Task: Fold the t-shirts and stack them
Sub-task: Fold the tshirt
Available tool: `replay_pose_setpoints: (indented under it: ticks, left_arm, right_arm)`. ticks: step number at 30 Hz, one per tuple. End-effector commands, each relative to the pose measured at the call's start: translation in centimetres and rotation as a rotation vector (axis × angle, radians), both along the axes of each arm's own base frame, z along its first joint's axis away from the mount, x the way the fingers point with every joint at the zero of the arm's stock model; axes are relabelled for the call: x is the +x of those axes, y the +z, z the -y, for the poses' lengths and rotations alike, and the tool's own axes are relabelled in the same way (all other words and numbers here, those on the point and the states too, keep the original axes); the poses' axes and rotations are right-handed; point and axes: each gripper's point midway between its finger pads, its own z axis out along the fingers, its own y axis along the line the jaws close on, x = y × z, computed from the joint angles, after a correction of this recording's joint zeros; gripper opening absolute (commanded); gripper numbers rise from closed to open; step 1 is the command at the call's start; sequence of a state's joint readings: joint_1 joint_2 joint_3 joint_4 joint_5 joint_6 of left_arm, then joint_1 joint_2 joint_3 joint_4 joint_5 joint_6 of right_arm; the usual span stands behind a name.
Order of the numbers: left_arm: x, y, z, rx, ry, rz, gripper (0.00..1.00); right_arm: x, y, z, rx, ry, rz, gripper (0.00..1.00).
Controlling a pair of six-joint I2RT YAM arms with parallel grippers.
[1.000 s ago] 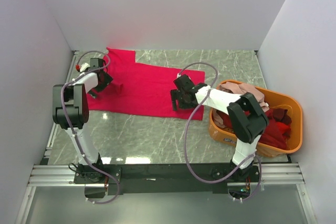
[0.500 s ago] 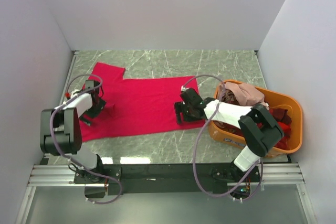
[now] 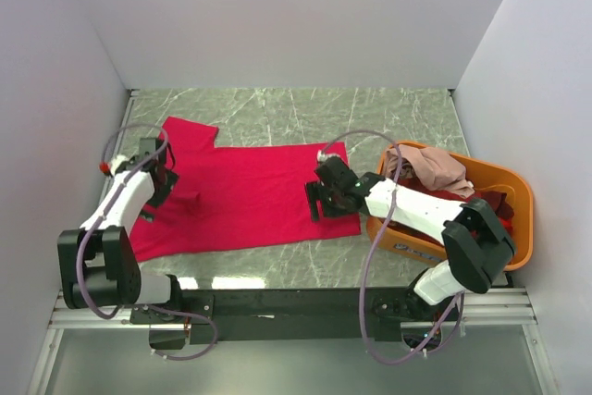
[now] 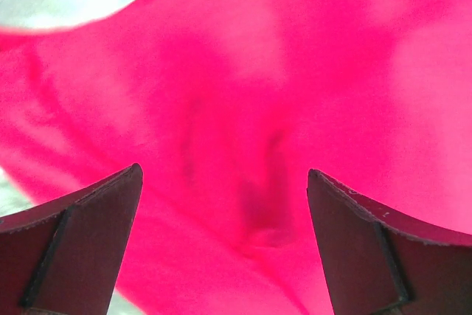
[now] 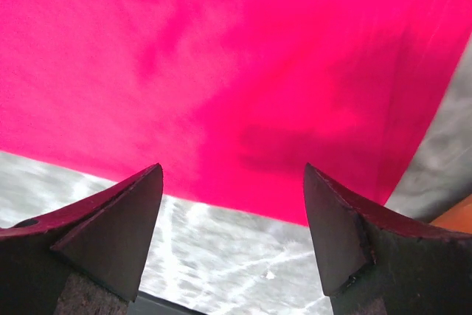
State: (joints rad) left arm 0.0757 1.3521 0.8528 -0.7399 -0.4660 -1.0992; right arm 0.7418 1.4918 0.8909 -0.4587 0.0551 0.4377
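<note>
My left gripper moves outward along the shirt next, then down onto the far corner of the sleeve [image 3: 174, 123], which juts beyond the shirt's body.
A bright crimson-pink t-shirt [image 3: 245, 196] lies spread out on the marble table [image 3: 388, 117], one sleeve pointing to the far left. My left gripper [image 3: 155, 193] is over its left part, open; in the left wrist view the gripper [image 4: 223, 171] has both fingers wide apart just above wrinkled cloth [image 4: 243, 71]. My right gripper [image 3: 316, 203] is at the shirt's right near edge, open. In the right wrist view, that gripper [image 5: 232, 169] straddles the hem [image 5: 221, 57] and bare table [image 5: 221, 248]. More t-shirts, pale pink [image 3: 430, 166] and dark red [image 3: 486, 228], fill the basket.
An orange plastic basket [image 3: 520, 193] stands at the right, close to my right arm. White walls close in the table on the left, back and right. A metal rail [image 3: 296, 307] runs along the near edge.
The crimson-pink shirt has slid toward the near edge and now lies flatter. Both grippers moved nearer with it, the left arm swinging in toward its base.
</note>
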Motion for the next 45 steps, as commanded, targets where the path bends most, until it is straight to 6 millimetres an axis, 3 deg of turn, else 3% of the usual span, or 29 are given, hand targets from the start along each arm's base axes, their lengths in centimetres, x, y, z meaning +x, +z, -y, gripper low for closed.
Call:
replay_pose_setpoints:
  ticks: [1, 4, 5, 6, 7, 8, 9, 10, 13, 14, 15, 16, 17, 18, 19, 21, 22, 23, 24, 25, 27, 28, 30, 31, 33, 37, 41, 42, 45]
  left_arm:
    - [4.3, 5.6, -0.2, 0.020, -0.052, 0.182, 0.99]
    - [7.8, 8.8, -0.4, 0.039, -0.101, 0.256, 0.99]
    - [8.6, 8.5, -0.6, 0.046, -0.105, 0.233, 0.99]
    - [10.5, 10.6, -0.9, 0.065, -0.112, 0.278, 0.99]
    - [11.5, 11.0, -1.2, 0.079, -0.121, 0.281, 0.99]
    - [12.7, 9.9, -1.5, 0.093, -0.134, 0.236, 0.99]
    - [14.6, 11.6, -1.8, 0.108, -0.139, 0.270, 0.99]
    - [15.7, 9.2, -1.8, 0.099, -0.166, 0.186, 0.99]
    - [19.9, 9.9, -2.1, 0.108, -0.196, 0.186, 0.99]
    - [21.2, 7.3, -2.3, 0.114, -0.218, 0.126, 0.99]
    - [23.5, 8.7, -2.4, 0.121, -0.236, 0.169, 1.00]
    - [24.4, 6.0, -2.3, 0.107, -0.273, 0.101, 0.99]
    - [25.4, 5.8, -2.3, 0.104, -0.284, 0.100, 0.99]
    - [27.4, 7.3, -2.5, 0.117, -0.291, 0.150, 1.00]
    - [28.3, 5.2, -2.6, 0.123, -0.315, 0.114, 0.99]
    - [30.6, 5.9, -2.8, 0.139, -0.332, 0.162, 0.99]
    - [31.2, 5.4, -2.9, 0.145, -0.358, 0.155, 0.99]
    - [32.0, 3.5, -2.8, 0.132, -0.372, 0.140, 0.99]
    - [33.0, 3.8, -2.8, 0.134, -0.378, 0.169, 0.99]
    - [33.5, 2.5, -2.8, 0.132, -0.394, 0.161, 0.99]
    - [35.0, 2.2, -2.6, 0.138, -0.409, 0.207, 0.99]
    - [35.3, 0.9, -2.5, 0.132, -0.420, 0.197, 0.99]
    - [35.7, 0.4, -2.7, 0.136, -0.415, 0.199, 0.89]
    - [35.6, -0.7, -2.9, 0.142, -0.410, 0.174, 0.86]
    - [35.5, -1.1, -3.0, 0.147, -0.404, 0.157, 0.80]
    - [33.6, -3.1, -3.3, 0.135, -0.386, 0.070, 0.73]
    - [31.7, -4.6, -3.3, 0.124, -0.377, -0.027, 0.59]
    - [31.6, -4.6, -3.2, 0.124, -0.382, -0.038, 0.52]
    - [30.4, -6.1, -3.2, 0.118, -0.397, -0.111, 0.47]
  right_arm:
    - [3.7, 6.1, -0.8, 0.035, -0.037, 0.175, 0.83]
    - [5.7, 8.2, -1.0, 0.052, -0.071, 0.222, 0.84]
    - [6.5, 9.1, -1.2, 0.071, -0.086, 0.238, 0.84]
    - [7.0, 9.5, -1.2, 0.079, -0.099, 0.247, 0.84]
    - [7.5, 9.7, -1.2, 0.088, -0.113, 0.246, 0.84]
    - [8.5, 10.3, -1.1, 0.104, -0.129, 0.259, 0.84]
    - [9.1, 10.6, -1.0, 0.112, -0.141, 0.266, 0.84]
    - [9.8, 10.8, -1.1, 0.116, -0.142, 0.270, 0.84]
    - [11.7, 10.9, -1.0, 0.123, -0.160, 0.261, 0.84]
    - [12.2, 10.7, -0.7, 0.118, -0.168, 0.252, 0.84]
    - [12.5, 10.7, -0.6, 0.114, -0.169, 0.247, 0.84]
    - [13.1, 10.5, -0.7, 0.107, -0.168, 0.243, 0.84]
    - [13.3, 10.4, -0.7, 0.106, -0.167, 0.240, 0.84]
    - [13.6, 10.2, -0.4, 0.102, -0.171, 0.238, 0.84]
    - [13.8, 9.9, -0.5, 0.098, -0.168, 0.233, 0.84]
    - [14.0, 9.4, -0.2, 0.093, -0.168, 0.217, 0.84]
    - [14.1, 9.0, -0.1, 0.085, -0.166, 0.209, 0.84]
    - [14.3, 8.8, 0.0, 0.082, -0.169, 0.205, 0.84]
    - [14.2, 8.2, 0.0, 0.080, -0.167, 0.186, 0.84]
    - [14.2, 7.9, 0.0, 0.078, -0.164, 0.181, 0.84]
    - [14.2, 7.4, 0.0, 0.080, -0.161, 0.171, 0.84]
    - [14.1, 7.1, 0.0, 0.081, -0.156, 0.160, 0.84]
    - [14.0, 6.7, 0.0, 0.077, -0.154, 0.148, 0.84]
    - [13.8, 6.3, 0.1, 0.074, -0.154, 0.139, 0.84]
    - [13.7, 6.0, 0.1, 0.069, -0.153, 0.133, 0.84]
    - [13.6, 5.2, 0.2, 0.069, -0.155, 0.113, 0.84]
    - [13.5, 4.9, 0.0, 0.070, -0.150, 0.105, 0.84]
    - [13.6, 5.0, 0.0, 0.073, -0.151, 0.106, 0.84]
    - [13.5, 4.9, 0.1, 0.071, -0.153, 0.106, 0.84]
